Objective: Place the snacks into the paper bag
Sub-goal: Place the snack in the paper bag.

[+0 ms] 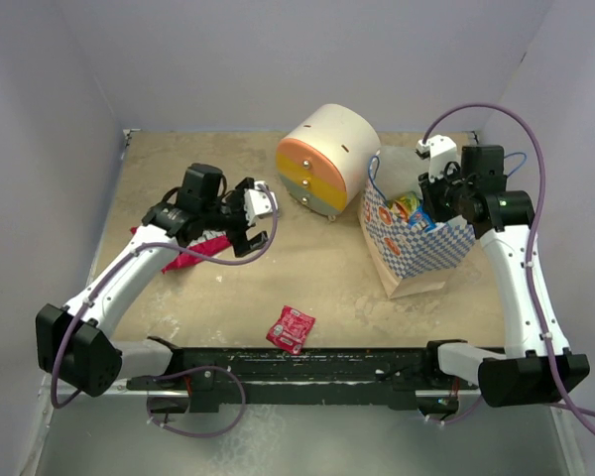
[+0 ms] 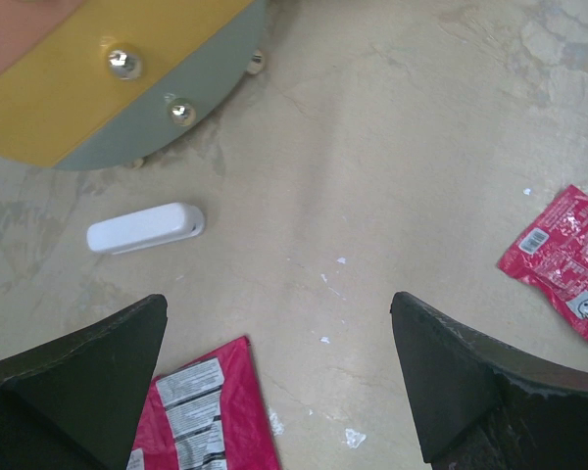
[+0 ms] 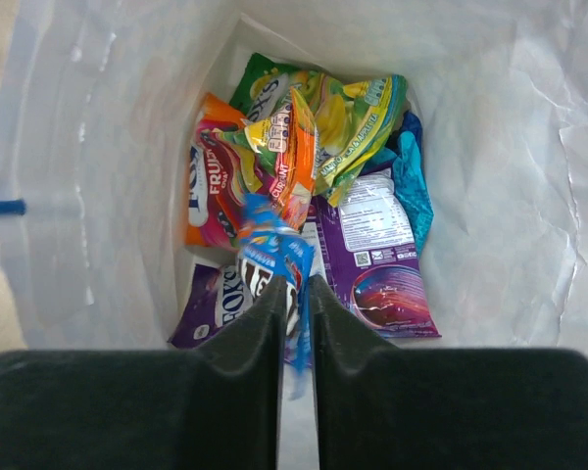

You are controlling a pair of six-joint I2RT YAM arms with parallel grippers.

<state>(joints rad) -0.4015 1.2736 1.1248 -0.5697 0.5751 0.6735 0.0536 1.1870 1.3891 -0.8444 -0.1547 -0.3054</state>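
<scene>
My left gripper should next move back and down onto the red snack packet near the front edge of the table, because that packet is still outside the paper bag.
The paper bag stands open at the right, with several snacks inside. My right gripper hangs over the bag's mouth, letting a blue snack packet drop onto the others. My left gripper is open and empty above the table at the left; it also shows in the top view. A pink snack packet lies under its left finger, and shows in the top view. A red snack packet lies near the front edge; it also shows in the left wrist view.
A cream round drawer unit with orange, yellow and grey-green drawers stands at the back centre, beside the bag. A small white stick-shaped object lies on the table in front of it. Purple walls enclose the table.
</scene>
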